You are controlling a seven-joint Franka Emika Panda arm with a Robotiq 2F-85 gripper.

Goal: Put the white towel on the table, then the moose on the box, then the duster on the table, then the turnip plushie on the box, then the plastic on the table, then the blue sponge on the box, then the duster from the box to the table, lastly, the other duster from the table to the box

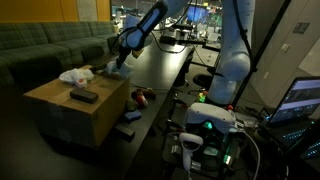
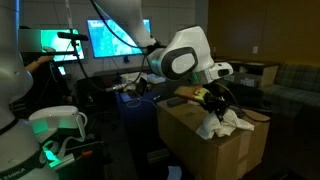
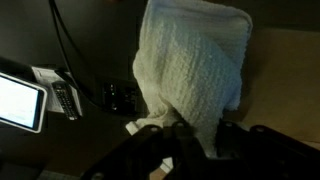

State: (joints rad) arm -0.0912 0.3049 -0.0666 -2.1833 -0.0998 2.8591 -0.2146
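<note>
My gripper is going to carry the white towel off the box edge next, and then down toward the black table next to the box.
My gripper is shut on the white towel, which hangs from the jaws and fills the middle of the wrist view. In both exterior views the gripper is at the edge of the cardboard box nearest the table. A crumpled white heap lies on the box top; I cannot tell whether it is the plastic. A dark duster lies on the box. A reddish-brown plush lies on the black table. The blue sponge is on the black table beside the box.
A green sofa stands behind the box. In the wrist view a small screen device and a black object lie on the dark surface left of the towel. Monitors and cables stand behind the table.
</note>
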